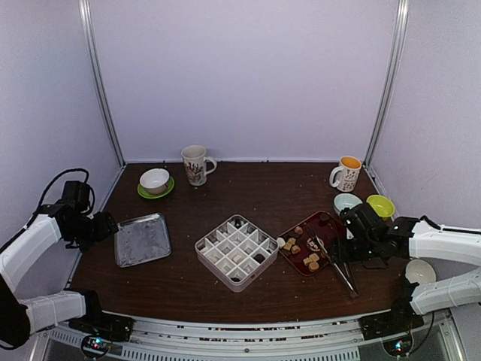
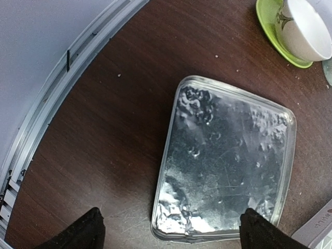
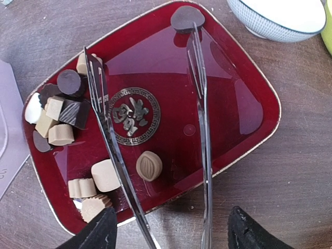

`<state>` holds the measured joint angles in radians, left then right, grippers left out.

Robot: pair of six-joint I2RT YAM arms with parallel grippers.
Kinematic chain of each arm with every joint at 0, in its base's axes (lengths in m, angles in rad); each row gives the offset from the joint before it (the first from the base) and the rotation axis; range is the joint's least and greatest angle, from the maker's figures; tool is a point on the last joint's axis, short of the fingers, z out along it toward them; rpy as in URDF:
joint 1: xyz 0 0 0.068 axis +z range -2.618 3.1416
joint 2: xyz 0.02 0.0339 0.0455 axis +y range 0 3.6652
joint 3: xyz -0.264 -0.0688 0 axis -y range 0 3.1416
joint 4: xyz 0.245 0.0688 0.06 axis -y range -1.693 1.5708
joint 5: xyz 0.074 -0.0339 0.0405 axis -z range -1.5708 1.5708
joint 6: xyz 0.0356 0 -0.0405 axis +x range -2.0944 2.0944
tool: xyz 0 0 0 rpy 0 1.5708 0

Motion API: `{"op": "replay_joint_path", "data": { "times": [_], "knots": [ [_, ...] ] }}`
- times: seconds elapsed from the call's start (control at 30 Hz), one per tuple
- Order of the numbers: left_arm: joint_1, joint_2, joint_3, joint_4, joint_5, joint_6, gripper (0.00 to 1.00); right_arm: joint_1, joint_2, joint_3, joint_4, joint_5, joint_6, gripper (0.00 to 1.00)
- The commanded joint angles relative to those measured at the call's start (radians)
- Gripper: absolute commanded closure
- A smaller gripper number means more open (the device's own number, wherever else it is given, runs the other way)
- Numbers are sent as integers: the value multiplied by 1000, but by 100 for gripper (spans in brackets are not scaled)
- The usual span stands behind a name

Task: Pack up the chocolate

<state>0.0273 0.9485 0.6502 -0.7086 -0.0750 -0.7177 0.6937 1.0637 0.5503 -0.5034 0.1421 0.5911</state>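
Observation:
I will move my left gripper down to the silver tray's rim next, on the tray's edge that faces the side.
The chocolate lies on a red tray: dark, tan and white pieces clustered at its left end, a tan oval near the middle, a dark piece at the far end. Metal tongs rest spread across the tray. My right gripper is open, its fingers outside both tong arms and clear of them. In the top view the red tray sits right of a white grid box holding two dark pieces. My left gripper stands open above the near corner of a silver tray.
Two mugs stand at the back. A white bowl on a green saucer is at back left. A blue-rimmed bowl, a green bowl and a white bowl sit on the right.

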Motion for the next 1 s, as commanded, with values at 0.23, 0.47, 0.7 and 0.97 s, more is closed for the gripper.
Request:
{"op": "replay_joint_path", "data": {
  "times": [0.23, 0.47, 0.7, 0.97],
  "knots": [
    [6, 116, -32, 55, 37, -3, 23, -6, -61, 69, 1, -44, -85, 30],
    [6, 122, -60, 93, 54, 0, 31, -6, -124, 51, 88, -67, -111, 30],
    [5, 182, -43, 96, 12, 3, 43, -6, -145, 42, 158, -105, -124, 30],
    [5, 296, -16, 130, -30, 1, 53, -6, -135, 41, 192, -109, -147, 30]
  ]
}}
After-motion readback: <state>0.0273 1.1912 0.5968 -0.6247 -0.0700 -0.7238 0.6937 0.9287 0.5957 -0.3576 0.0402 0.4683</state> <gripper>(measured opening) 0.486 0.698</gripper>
